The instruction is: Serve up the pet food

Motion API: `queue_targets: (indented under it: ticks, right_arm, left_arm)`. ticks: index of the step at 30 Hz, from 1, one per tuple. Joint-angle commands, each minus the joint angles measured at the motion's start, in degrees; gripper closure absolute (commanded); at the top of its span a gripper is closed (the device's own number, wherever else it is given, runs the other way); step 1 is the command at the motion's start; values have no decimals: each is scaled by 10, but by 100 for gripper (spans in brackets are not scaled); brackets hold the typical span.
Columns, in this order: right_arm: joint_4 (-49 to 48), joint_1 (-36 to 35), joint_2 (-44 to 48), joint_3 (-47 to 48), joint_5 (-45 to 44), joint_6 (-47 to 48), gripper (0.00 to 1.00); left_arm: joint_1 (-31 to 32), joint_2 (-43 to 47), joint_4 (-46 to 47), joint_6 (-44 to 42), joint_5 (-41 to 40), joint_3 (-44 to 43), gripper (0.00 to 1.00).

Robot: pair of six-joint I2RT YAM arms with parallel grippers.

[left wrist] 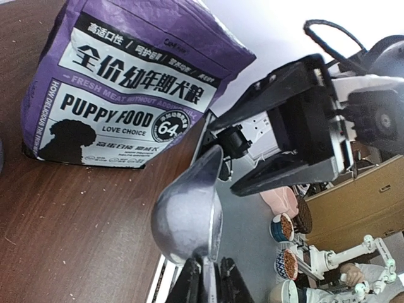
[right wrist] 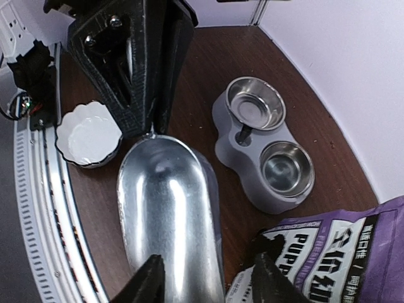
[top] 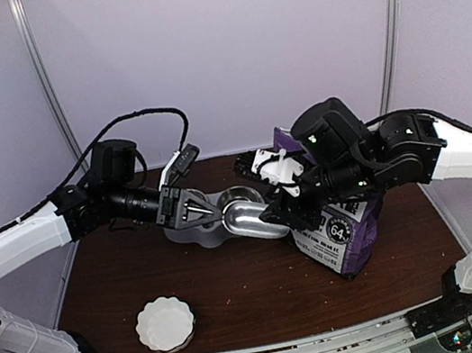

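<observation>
My right gripper should move away from the front end of the scoop and onto the bag's top edge [top: 285,138], because my left gripper holds the scoop's handle.
My left gripper [top: 214,219] is shut on the handle of a shiny metal scoop [top: 251,219] and holds it level above the table. In the left wrist view the gripper [left wrist: 211,283] pinches the handle below the scoop's bowl [left wrist: 187,218]. My right gripper [top: 282,215] is open, its jaws on either side of the scoop's front end [right wrist: 167,208]. The scoop is empty. The purple-and-white puppy food bag [top: 338,233] stands just right of the scoop and also shows in the right wrist view [right wrist: 334,255]. Kibble is in view only in bowls off the table.
A grey double feeder [top: 193,235] with two empty metal bowls [right wrist: 287,167] sits behind the scoop. An empty white fluted bowl [top: 165,324] stands near the front left edge. Crumbs dot the brown table [top: 265,290].
</observation>
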State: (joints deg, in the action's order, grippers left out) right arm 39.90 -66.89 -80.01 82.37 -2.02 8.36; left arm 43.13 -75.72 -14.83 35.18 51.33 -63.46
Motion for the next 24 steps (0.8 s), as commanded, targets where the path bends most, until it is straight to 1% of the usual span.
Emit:
queue_targets:
  ticks: [1, 3, 6, 9, 11, 14, 17, 20, 24]
  right_arm:
    - [24, -1, 36, 49, -69, -29, 45]
    - [47, 9, 45, 64, -97, -42, 40]
    - [84, 40, 56, 85, -119, -66, 36]
    - [110, 92, 69, 89, -131, -89, 31]
    - [133, 141, 71, 88, -121, -110, 31]
    - [154, 208, 69, 86, -102, -125, 32]
    - [170, 250, 58, 92, -84, -127, 36]
    - [178, 275, 46, 99, -55, -124, 39]
    - [181, 283, 32, 108, -19, -118, 42]
  left_arm:
    - [-10, 32, 4, -31, -62, -15, 100]
    - [-29, 46, -4, -39, -77, -12, 100]
    - [-76, 71, -5, -47, -78, -2, 100]
    - [-139, 97, -9, -64, -76, 7, 100]
    - [-177, 111, -12, -75, -75, 12, 100]
    - [-220, 125, -19, -105, -74, 17, 100]
    - [-247, 133, -36, -142, -88, 19, 100]
    - [-261, 136, -42, -163, -90, 26, 100]
    - [-264, 138, -35, -167, -89, 39, 100]
